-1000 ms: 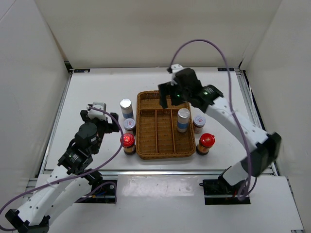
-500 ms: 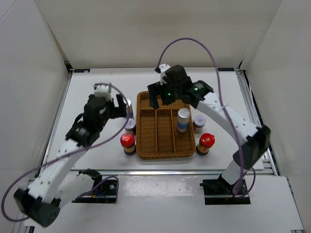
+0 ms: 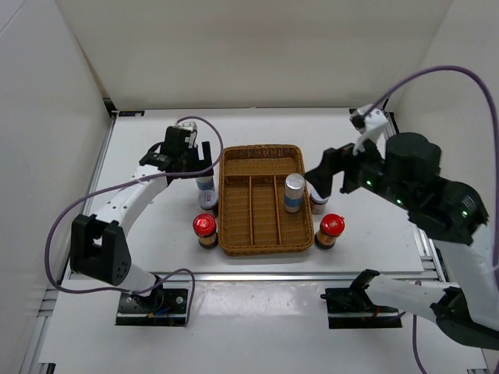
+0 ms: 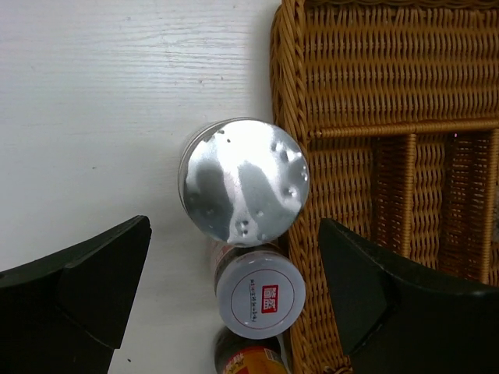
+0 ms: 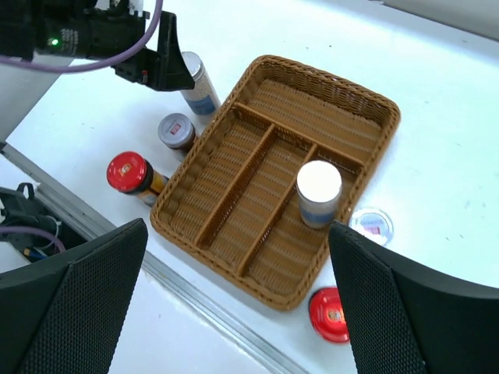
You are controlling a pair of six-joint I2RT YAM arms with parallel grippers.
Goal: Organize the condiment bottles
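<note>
My left gripper eases outward and a little down around the tall bottle's silver cap (image 4: pixel 244 183) next, since that stands outward of and below its open fingers.
Six condiment bottles stand by the wicker tray (image 3: pixel 261 234). One tall silver-capped bottle (image 3: pixel 294 192) stands in the tray's right compartment. The other tall bottle (image 3: pixel 204 182), a short jar (image 3: pixel 207 200) and a red-capped bottle (image 3: pixel 205 227) line the tray's left side. A short jar (image 3: pixel 319 204) and a red-capped bottle (image 3: pixel 330 227) stand at its right. My left gripper (image 3: pixel 192 156) is open, just above the left tall bottle's cap (image 4: pixel 243 181), with the jar's lid (image 4: pixel 260 291) below it. My right gripper (image 3: pixel 334 173) is open and empty, high over the tray's right side (image 5: pixel 273 257).
The tray's wide far compartment (image 5: pixel 327 109) and its left and middle slots hold nothing. White walls enclose the table on three sides. A metal rail (image 5: pixel 195 288) runs along the near edge. The left arm (image 5: pixel 101 35) shows in the right wrist view.
My left gripper has swung forward to above the left tall bottle. My right gripper has pulled back from the tray's far end, rising to the right. No bottle has moved.
</note>
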